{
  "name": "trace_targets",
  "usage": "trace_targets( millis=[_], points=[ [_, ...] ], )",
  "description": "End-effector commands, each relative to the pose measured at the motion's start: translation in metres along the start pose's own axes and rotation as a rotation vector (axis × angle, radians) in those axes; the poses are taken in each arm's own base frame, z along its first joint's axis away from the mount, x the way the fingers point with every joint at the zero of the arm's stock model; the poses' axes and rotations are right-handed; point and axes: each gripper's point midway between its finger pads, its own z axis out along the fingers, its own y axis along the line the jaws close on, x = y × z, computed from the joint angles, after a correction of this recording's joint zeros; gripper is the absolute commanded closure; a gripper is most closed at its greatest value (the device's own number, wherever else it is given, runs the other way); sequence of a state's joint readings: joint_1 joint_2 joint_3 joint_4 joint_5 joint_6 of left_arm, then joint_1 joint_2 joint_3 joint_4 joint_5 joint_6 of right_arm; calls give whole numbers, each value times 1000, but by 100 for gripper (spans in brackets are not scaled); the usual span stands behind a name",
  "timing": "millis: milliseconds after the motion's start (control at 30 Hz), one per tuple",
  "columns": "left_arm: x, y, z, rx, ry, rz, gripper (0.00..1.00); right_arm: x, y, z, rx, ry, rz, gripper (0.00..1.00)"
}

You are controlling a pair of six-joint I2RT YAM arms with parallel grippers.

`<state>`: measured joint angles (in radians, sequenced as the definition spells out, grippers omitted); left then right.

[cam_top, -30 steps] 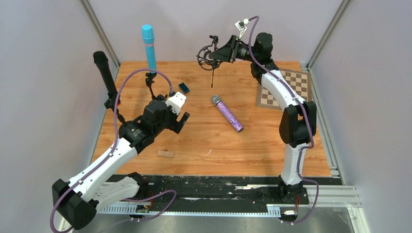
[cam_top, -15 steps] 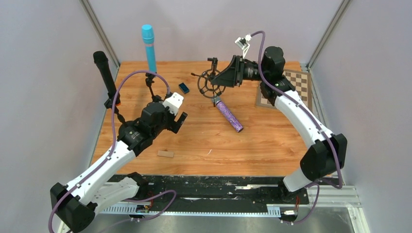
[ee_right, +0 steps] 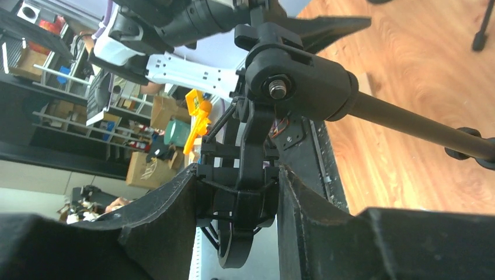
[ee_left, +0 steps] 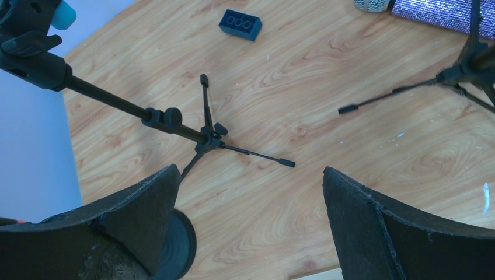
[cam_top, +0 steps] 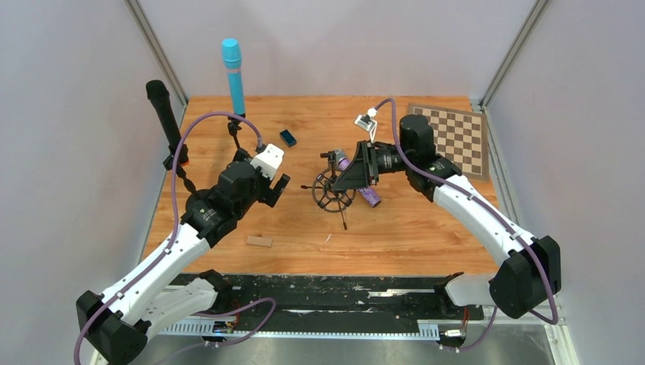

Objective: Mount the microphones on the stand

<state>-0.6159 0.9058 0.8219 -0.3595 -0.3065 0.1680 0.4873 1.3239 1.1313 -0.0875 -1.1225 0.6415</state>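
Note:
Bare wood lies back and to the left of my right gripper in the top view, so I will carry the stand's ring mount there and release it.
My right gripper (cam_top: pixel 351 176) is shut on the ring mount of a black tripod stand (cam_top: pixel 332 190), holding it tilted low over the table's middle; the right wrist view shows the mount (ee_right: pixel 251 192) pinched between the right gripper's (ee_right: pixel 238 175) pads. The purple glitter microphone (cam_top: pixel 370 197) lies on the table right behind it, mostly hidden. The light blue microphone (cam_top: pixel 233 76) stands upright in a small tripod stand (ee_left: pixel 204 131). At the far left the black microphone (cam_top: pixel 162 106) stands upright in another holder. My left gripper (cam_top: pixel 275 190) hangs open and empty near them, with bare wood between its fingers (ee_left: pixel 140 204).
A dark blue toy brick (cam_top: pixel 287 138) lies behind the left gripper. A chessboard (cam_top: pixel 454 137) sits at the back right. A small wooden block (cam_top: pixel 258 241) lies near the front edge. A round black base (ee_left: pixel 175 245) sits under my left finger.
The right arm has swung the stand down from high at the back to the table's middle, over the purple microphone. The left arm has barely shifted.

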Motion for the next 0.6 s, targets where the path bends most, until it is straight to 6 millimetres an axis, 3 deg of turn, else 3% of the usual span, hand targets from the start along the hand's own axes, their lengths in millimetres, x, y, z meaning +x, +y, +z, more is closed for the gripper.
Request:
trace_targets(
  millis=[0,367,567],
  points=[
    [-12,7,-3,-34,-51,4,0,8,29,1,-82,37,-130,100],
    [-9,5,0,-28,-39,9,0,46,48,21,-158,161,-134,100],
    [-8,6,0,-34,-36,9,0,60,31,31,-156,210,-78,100]
  ],
)
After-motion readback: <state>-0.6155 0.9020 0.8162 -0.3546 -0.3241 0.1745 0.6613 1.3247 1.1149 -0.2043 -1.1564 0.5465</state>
